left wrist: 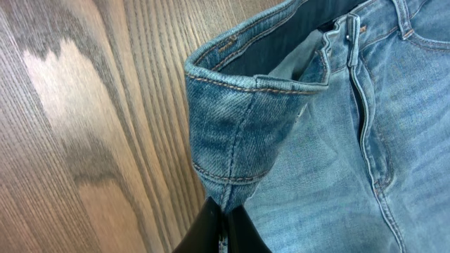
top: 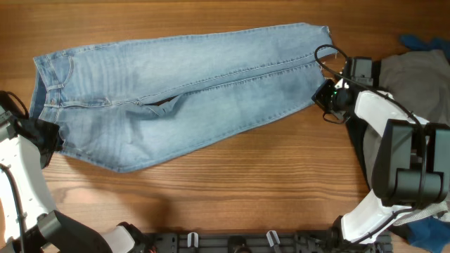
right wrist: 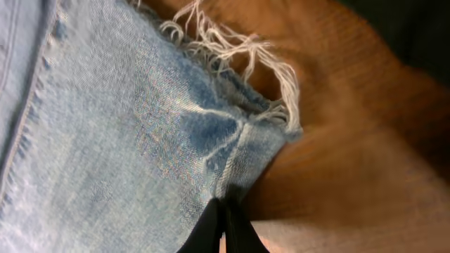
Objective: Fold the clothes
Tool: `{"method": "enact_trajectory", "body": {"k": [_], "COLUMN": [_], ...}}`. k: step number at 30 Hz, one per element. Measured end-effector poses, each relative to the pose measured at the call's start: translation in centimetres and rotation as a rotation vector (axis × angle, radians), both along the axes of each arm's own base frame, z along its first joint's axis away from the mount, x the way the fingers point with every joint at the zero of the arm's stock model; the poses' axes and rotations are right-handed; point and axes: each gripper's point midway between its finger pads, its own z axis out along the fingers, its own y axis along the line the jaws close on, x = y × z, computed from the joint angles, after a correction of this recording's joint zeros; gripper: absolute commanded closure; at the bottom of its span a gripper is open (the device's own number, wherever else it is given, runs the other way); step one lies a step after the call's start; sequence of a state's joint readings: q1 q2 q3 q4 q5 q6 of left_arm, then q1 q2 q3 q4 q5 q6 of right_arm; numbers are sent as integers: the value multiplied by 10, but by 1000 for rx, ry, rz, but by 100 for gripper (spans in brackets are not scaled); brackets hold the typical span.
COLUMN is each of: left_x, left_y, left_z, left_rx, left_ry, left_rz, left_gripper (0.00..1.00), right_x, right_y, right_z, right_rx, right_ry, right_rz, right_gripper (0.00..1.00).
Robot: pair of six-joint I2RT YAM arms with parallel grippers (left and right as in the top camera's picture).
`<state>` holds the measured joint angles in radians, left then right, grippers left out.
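Observation:
I need to move my right gripper back, away from the far leg, to let go of the hem on the bare wood, because the bare wood is back of the gripper.
The light blue jeans lie spread across the wooden table, waistband at the left, frayed leg hems at the right, legs side by side. My left gripper is shut on the near corner of the waistband, which is lifted and folded over. My right gripper is shut on the near leg's frayed hem, at its side seam. White frayed threads fan out beyond the hem.
A plain grey garment lies at the right behind the right arm, with bright blue fabric at the far right edge. Bare wood runs along the front. A black rail lines the near edge.

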<state>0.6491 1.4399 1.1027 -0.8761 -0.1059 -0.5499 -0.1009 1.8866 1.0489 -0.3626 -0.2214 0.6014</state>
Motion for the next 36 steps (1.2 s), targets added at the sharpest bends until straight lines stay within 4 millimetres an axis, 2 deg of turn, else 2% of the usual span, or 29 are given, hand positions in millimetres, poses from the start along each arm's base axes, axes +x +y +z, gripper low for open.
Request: {"method": "enact_trajectory", "body": {"k": [4, 6, 11, 15, 17, 19, 21, 23, 24, 27, 30, 32, 36], "left_x": [0, 0, 0, 1, 1, 1, 1, 1, 1, 1, 1, 1, 1], "left_y": [0, 0, 0, 1, 0, 1, 0, 0, 0, 0, 0, 0, 0], "left_z": [0, 0, 0, 0, 0, 0, 0, 0, 0, 0, 0, 0, 0], "left_rx": [0, 0, 0, 2, 2, 2, 2, 2, 2, 1, 0, 0, -1], "left_ry": [-1, -1, -1, -4, -4, -4, -4, -4, -4, -5, -5, -6, -6], "left_rz": [-1, 0, -1, 0, -1, 0, -1, 0, -1, -1, -1, -1, -1], "left_gripper": [96, 96, 96, 96, 96, 96, 96, 96, 96, 96, 96, 96, 96], "right_x": [-21, -39, -103, -155, -170, -176, -175, -173, -171, -162, -148, -128, -53], "right_y": [3, 2, -12, -32, -38, -43, -46, -47, -47, -48, -46, -41, -22], "right_z": [-2, -3, -2, -1, 0, 4, 14, 28, 32, 44, 49, 51, 64], "right_rx": [19, 17, -69, -204, -253, -282, -298, -303, -302, -299, -283, -250, -144], "right_ry": [108, 191, 460, 657, 704, 714, 687, 642, 621, 544, 467, 377, 57], "right_rz": [-5, -40, -160, -235, -257, -272, -285, -293, -291, -251, -217, -182, -66], "right_gripper": [96, 96, 96, 96, 96, 96, 94, 88, 80, 44, 38, 38, 38]}}
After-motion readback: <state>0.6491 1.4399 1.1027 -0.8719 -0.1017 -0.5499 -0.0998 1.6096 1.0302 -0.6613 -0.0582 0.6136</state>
